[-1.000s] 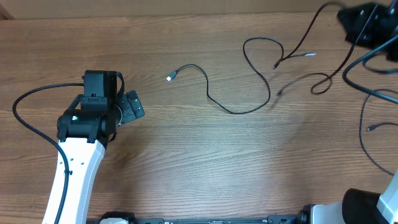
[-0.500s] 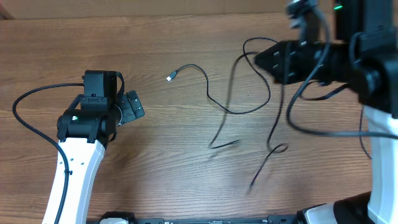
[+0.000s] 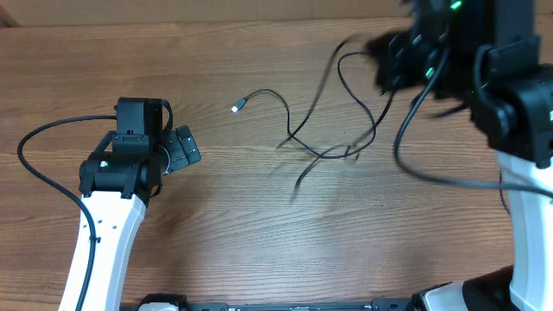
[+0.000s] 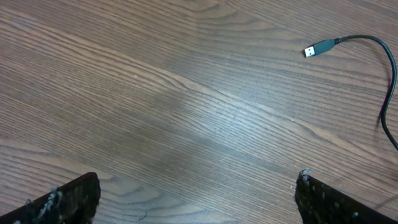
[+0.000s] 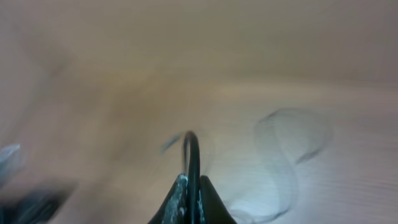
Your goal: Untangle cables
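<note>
My right gripper will go to the right in the overhead view and down by the table's far edge, since its cable still hangs over the first cable.
One thin black cable lies on the wooden table, curving from its silver USB plug to a loop near the top right. The plug also shows in the left wrist view. A second black cable hangs blurred above the first, held by my right gripper, which is shut on it high over the table's right side. My left gripper is open and empty at the left, low over bare wood.
The thicker black arm wire loops through the air beside the left arm at the far left. The right arm fills the upper right. The table's far edge runs along the top.
My right arm has swung the held cable from the right edge towards the middle; its hanging ends now dangle blurred over the lying cable. The left arm has not moved.
</note>
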Controlling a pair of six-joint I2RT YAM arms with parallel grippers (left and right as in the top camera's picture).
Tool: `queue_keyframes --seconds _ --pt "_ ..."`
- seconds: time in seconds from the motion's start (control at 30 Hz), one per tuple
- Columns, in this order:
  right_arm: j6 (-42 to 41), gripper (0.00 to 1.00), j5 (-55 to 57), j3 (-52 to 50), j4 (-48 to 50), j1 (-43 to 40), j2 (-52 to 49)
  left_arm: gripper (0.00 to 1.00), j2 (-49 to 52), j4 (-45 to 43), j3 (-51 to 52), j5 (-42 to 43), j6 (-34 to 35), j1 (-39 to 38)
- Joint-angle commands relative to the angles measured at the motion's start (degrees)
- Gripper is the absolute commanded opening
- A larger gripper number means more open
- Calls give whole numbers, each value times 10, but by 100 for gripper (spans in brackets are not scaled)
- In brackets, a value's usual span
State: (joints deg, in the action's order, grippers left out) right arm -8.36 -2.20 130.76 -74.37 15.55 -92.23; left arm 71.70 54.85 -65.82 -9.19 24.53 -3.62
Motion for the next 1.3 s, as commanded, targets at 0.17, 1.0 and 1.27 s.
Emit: queue_keyframes --seconds 0.17,1.0,1.27 --pt "56 4 211 1 319 -211 -74 100 3 0 0 2 10 3" --pt "-23 13 33 2 461 -323 -519 100 3 0 0 2 10 3" --pt "-23 100 33 6 433 -325 -465 100 3 0 0 2 10 3"
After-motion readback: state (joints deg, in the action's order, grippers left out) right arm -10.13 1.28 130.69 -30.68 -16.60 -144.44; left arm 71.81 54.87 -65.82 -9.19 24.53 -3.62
